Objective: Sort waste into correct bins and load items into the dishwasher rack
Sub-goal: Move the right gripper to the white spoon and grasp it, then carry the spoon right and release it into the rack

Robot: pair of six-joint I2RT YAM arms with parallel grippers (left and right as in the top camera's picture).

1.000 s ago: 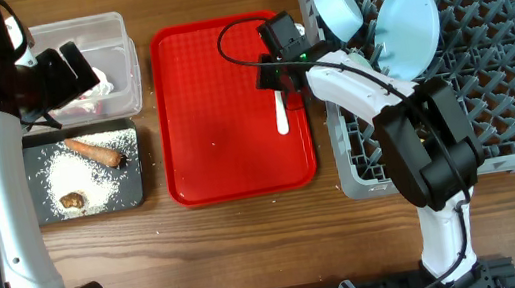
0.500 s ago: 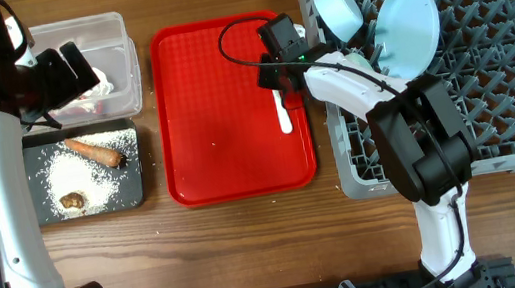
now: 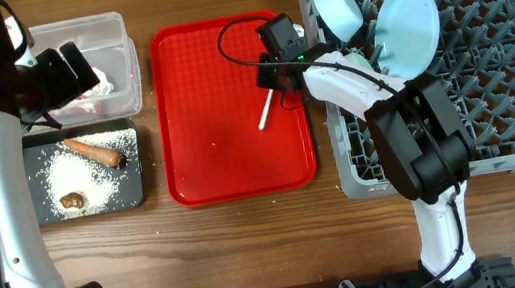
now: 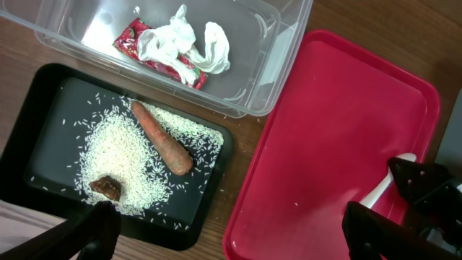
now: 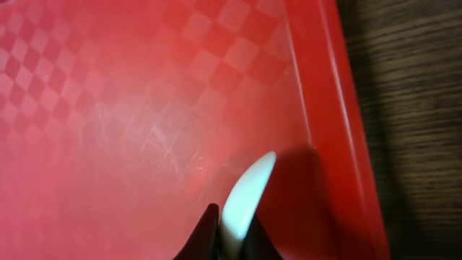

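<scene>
My right gripper lifts the spoon next, then moves to the near side of the light blue plate in the grey rack, which has free slots.
My right gripper (image 3: 277, 89) (image 5: 229, 242) is shut on the white spoon (image 3: 265, 116) (image 5: 247, 189) over the right side of the red tray (image 3: 224, 159). The spoon's free end tilts toward the tray's middle. My left gripper (image 3: 76, 74) (image 4: 234, 238) hangs open and empty above the bins. The clear tub (image 4: 281, 43) holds the crumpled red-and-white wrapper (image 4: 173, 47). On the black tray (image 4: 43, 108) lie the carrot piece (image 4: 162, 137), rice grains (image 4: 119, 155) and a brown lump (image 4: 107, 188). The light blue plate (image 3: 410, 27) and a pale bowl (image 3: 337, 10) stand in the grey rack (image 3: 511, 78).
The red tray lies between the bins on the left and the rack on the right, with a few stray grains on it. Its raised right rim (image 5: 328, 123) runs close beside the spoon. Bare wooden table (image 3: 252, 246) lies in front.
My right gripper has closed on the spoon. The spoon's handle has swung from pointing straight toward the front edge to pointing diagonally left. The left arm has not moved.
</scene>
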